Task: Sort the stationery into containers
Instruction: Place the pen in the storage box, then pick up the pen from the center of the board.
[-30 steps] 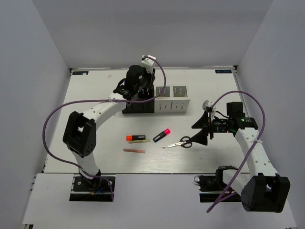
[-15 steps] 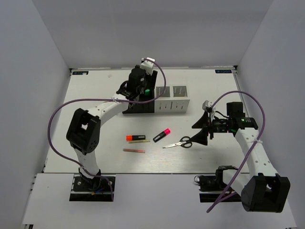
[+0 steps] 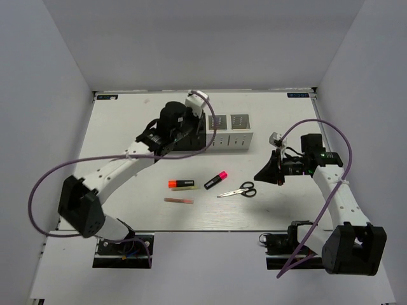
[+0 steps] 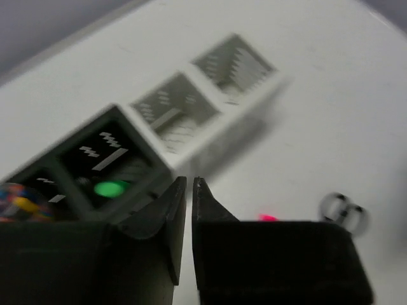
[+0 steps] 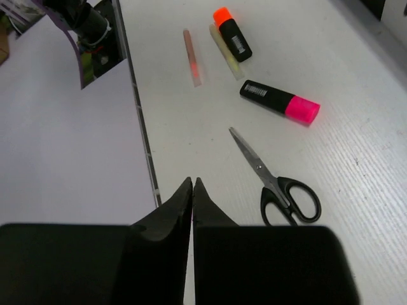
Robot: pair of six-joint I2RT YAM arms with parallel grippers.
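Note:
Its pink cap (image 3: 222,175) (image 4: 268,217) comes next: my left gripper will open and move back and down onto it.
The containers (image 3: 230,130) stand in a row at the back; my left arm covers the two black ones from above. In the left wrist view a green highlighter end (image 4: 109,189) shows inside a black box, with the white boxes (image 4: 184,114) beyond. My left gripper (image 4: 189,181) hovers just in front of that black box, jaws almost together and empty. On the table lie an orange highlighter (image 3: 175,184), a yellow stick (image 3: 187,188), a pink stick (image 3: 179,201), a pink highlighter (image 3: 216,180) and black-handled scissors (image 3: 238,190). My right gripper (image 5: 192,181) is shut and empty, just right of the scissors (image 5: 280,184).
Something multicoloured (image 4: 16,203) shows in the leftmost black box. The table's near edge (image 5: 143,146) runs well in front of my right gripper. White enclosure walls surround the table on three sides.
My left arm drew back from above the black box, its jaws opening then closing; the green highlighter stays in the box. My right gripper went from open to shut.

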